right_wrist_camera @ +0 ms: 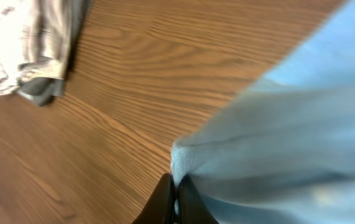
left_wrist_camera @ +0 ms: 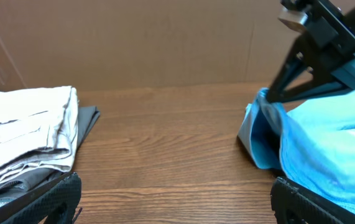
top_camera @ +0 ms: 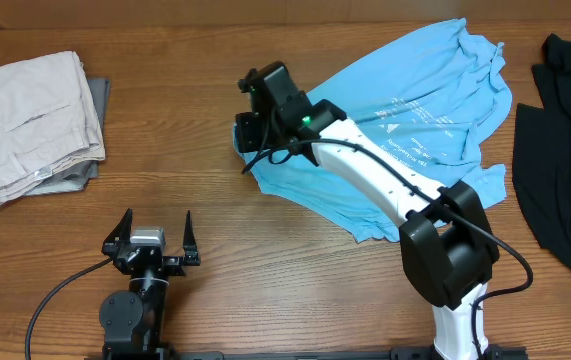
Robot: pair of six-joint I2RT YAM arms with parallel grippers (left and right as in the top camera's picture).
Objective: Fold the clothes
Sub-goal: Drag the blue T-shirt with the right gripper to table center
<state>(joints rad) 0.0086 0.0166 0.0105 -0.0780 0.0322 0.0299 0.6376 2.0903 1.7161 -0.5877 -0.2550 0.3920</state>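
Observation:
I need to carry the raised fold to my right gripper's right in the overhead view, over the shirt's printed part (top_camera: 363,116), and let go of it, because the printed part lies that way.
The light blue T-shirt (top_camera: 415,120) with white printed text lies rumpled on the wooden table right of centre. My right gripper (top_camera: 248,135) is shut on the shirt's left edge; the right wrist view shows the cloth (right_wrist_camera: 276,137) pinched between the closed fingers (right_wrist_camera: 176,194), held just above the table. My left gripper (top_camera: 155,243) is open and empty near the table's front edge, left of the shirt. In the left wrist view the shirt's lifted edge (left_wrist_camera: 270,134) hangs under the right gripper (left_wrist_camera: 323,43), and my left fingers (left_wrist_camera: 177,199) are spread wide.
Folded beige trousers (top_camera: 30,120) lie on a grey garment at the far left; they also show in the left wrist view (left_wrist_camera: 22,134). A black garment (top_camera: 565,150) lies at the right edge. Bare wood lies between the trousers and the shirt.

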